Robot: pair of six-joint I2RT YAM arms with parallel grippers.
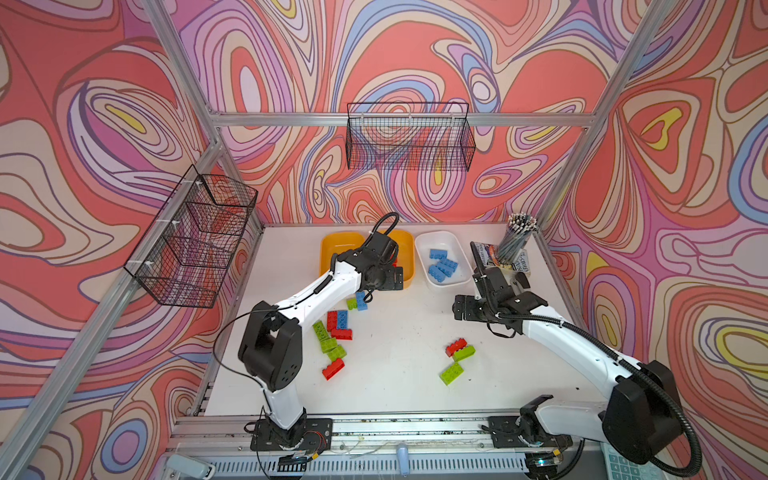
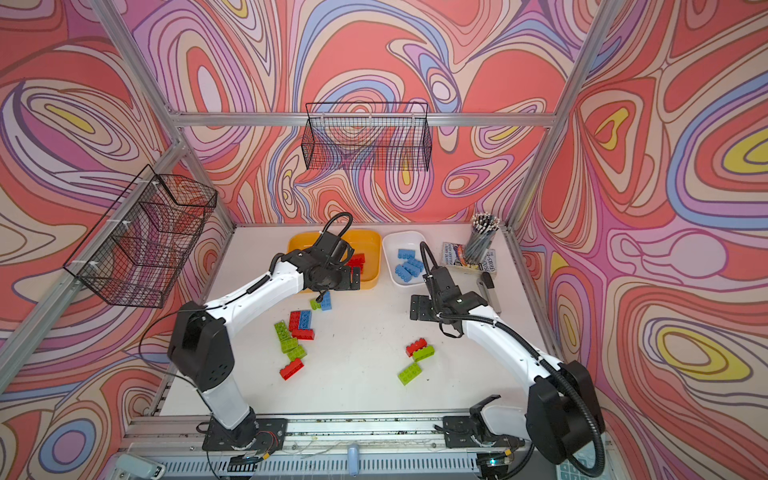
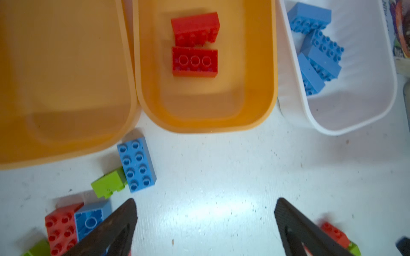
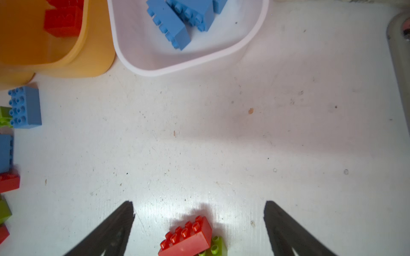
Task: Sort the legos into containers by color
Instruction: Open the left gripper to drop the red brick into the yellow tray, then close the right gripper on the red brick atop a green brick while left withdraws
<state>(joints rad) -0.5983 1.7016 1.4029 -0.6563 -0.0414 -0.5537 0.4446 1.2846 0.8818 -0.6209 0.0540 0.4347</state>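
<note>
The red lego against the green one lies nearer the robot's base, so the right gripper next needs to move back and down over it and close across its ends.
My left gripper (image 3: pixel 205 206) hangs open and empty over bare table just in front of the middle yellow container (image 3: pixel 208 128), which holds two red legos (image 3: pixel 194 62). Beside it the left yellow container (image 3: pixel 66 88) is bare inside. The white container (image 1: pixel 424 249) holds several blue legos (image 1: pixel 442 264). A blue lego (image 3: pixel 136 164) and a green one (image 3: pixel 108 184) lie near the left fingers. My right gripper (image 4: pixel 198 207) is open above a red lego (image 4: pixel 188 237) that leans on a green one (image 4: pixel 218 246). More red, blue and green legos (image 1: pixel 334 332) lie under the left arm.
A cup of pencils (image 1: pixel 517 237) and a book (image 1: pixel 484 253) stand at the back right corner of the table. Black wire baskets hang on the left wall (image 1: pixel 195 237) and the back wall (image 1: pixel 409 137). Another green lego (image 1: pixel 452 372) lies toward the front.
</note>
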